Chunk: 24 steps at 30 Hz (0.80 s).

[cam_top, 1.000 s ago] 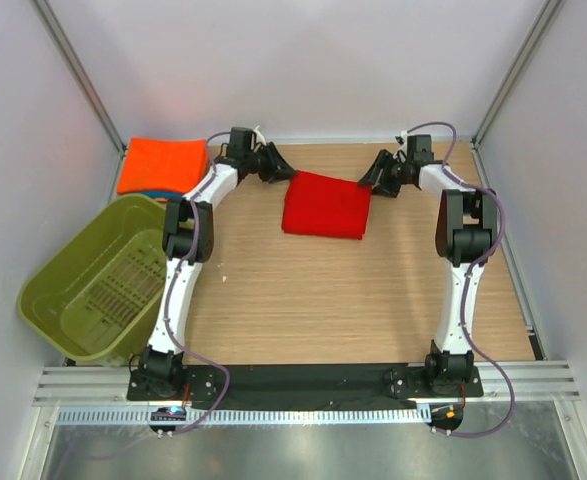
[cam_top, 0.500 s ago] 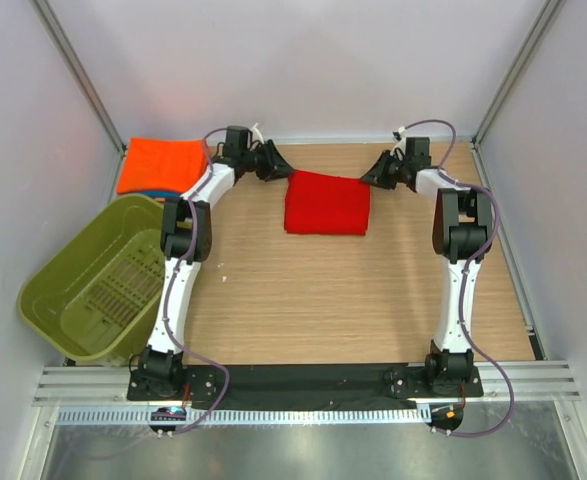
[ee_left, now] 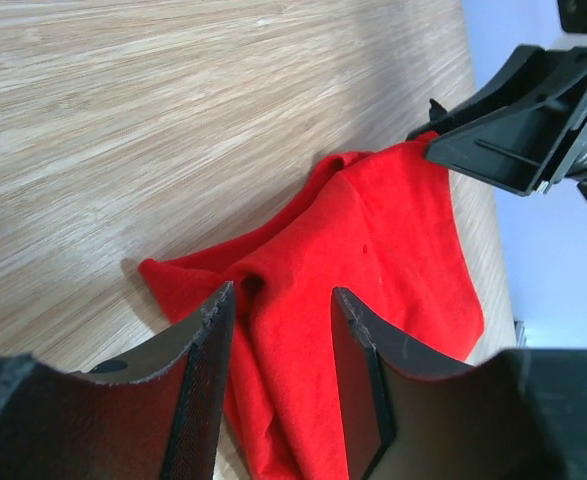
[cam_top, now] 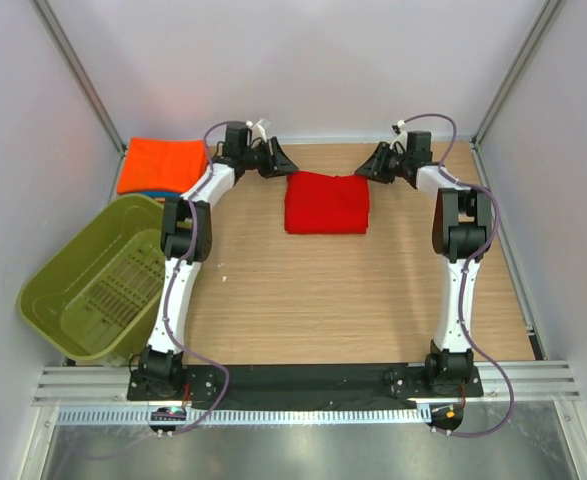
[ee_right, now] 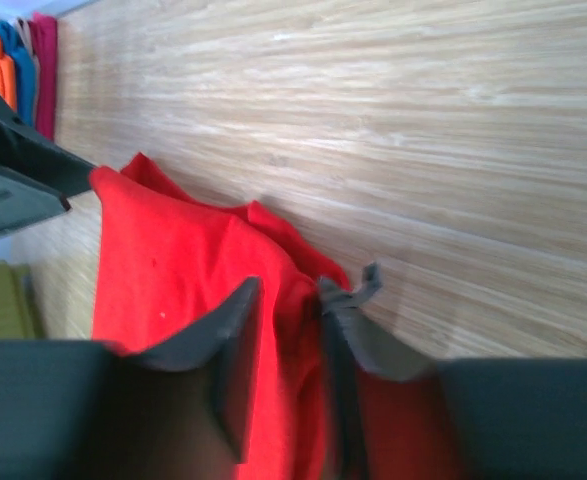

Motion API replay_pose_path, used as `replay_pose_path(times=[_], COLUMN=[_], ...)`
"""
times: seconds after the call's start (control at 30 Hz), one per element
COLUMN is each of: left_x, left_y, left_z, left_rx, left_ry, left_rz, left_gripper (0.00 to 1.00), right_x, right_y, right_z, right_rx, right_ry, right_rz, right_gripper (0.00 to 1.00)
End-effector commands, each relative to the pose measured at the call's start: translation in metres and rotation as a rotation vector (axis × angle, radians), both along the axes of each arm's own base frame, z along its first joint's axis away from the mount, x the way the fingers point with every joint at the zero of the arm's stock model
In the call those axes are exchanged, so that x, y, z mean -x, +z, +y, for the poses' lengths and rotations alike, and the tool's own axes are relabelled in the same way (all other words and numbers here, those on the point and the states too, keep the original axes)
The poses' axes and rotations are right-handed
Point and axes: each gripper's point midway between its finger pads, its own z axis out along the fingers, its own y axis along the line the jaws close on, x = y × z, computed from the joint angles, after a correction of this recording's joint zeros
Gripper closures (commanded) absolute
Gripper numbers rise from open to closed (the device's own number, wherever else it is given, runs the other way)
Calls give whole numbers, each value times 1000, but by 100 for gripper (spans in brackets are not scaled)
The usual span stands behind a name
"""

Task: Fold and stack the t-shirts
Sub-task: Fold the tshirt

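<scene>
The left gripper moves down onto the red t-shirt's far basket-side corner (cam_top: pixel 293 176) (ee_left: pixel 261 288) below it next and closes there, since the fold shows between its open fingers.
A red t-shirt (cam_top: pixel 326 203) lies folded into a rough square at the back middle of the table. My left gripper (cam_top: pixel 281 163) hangs just over its far left corner. In the left wrist view the gripper (ee_left: pixel 278 295) is open, with red cloth (ee_left: pixel 373 250) below the gap. My right gripper (cam_top: pixel 371 165) is at the far right corner. In the blurred right wrist view it (ee_right: pixel 288 288) stands open over the red cloth (ee_right: pixel 163 270). A folded orange t-shirt (cam_top: pixel 163 165) lies at the back left on a blue one (cam_top: pixel 148 192), of which only an edge shows.
An olive-green plastic basket (cam_top: pixel 93 280) sits on the table's left side, next to the left arm. White walls and metal posts close in the back and both sides. Bare wood lies in front of the red shirt.
My right gripper has drawn back a little toward the far wall. The red shirt has shifted from a slanted, wider shape to a squarer one.
</scene>
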Motion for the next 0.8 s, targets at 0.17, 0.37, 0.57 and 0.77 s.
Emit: replay_pose_path(times=[0.17,0.37,0.57,0.77], left_x=[-10,4,16,51], left_y=[3,-11,-9,-20], left_z=[3,-5,-2,-3], left_rx=[-19,-2,-14,-37], left_ry=[-9,-42,-23,-38], left_rz=[-83,-24,21,105], left_gripper=[59,82,100,100], right_x=[-2,14,38,78], right_y=[10,4,10,7], right_z=[3,3,3,10], right_rx=[9,9,3,8], right_ry=[37,37,26,15], right_rz=[-2,56,94,149], right_gripper=[44,44,47,48])
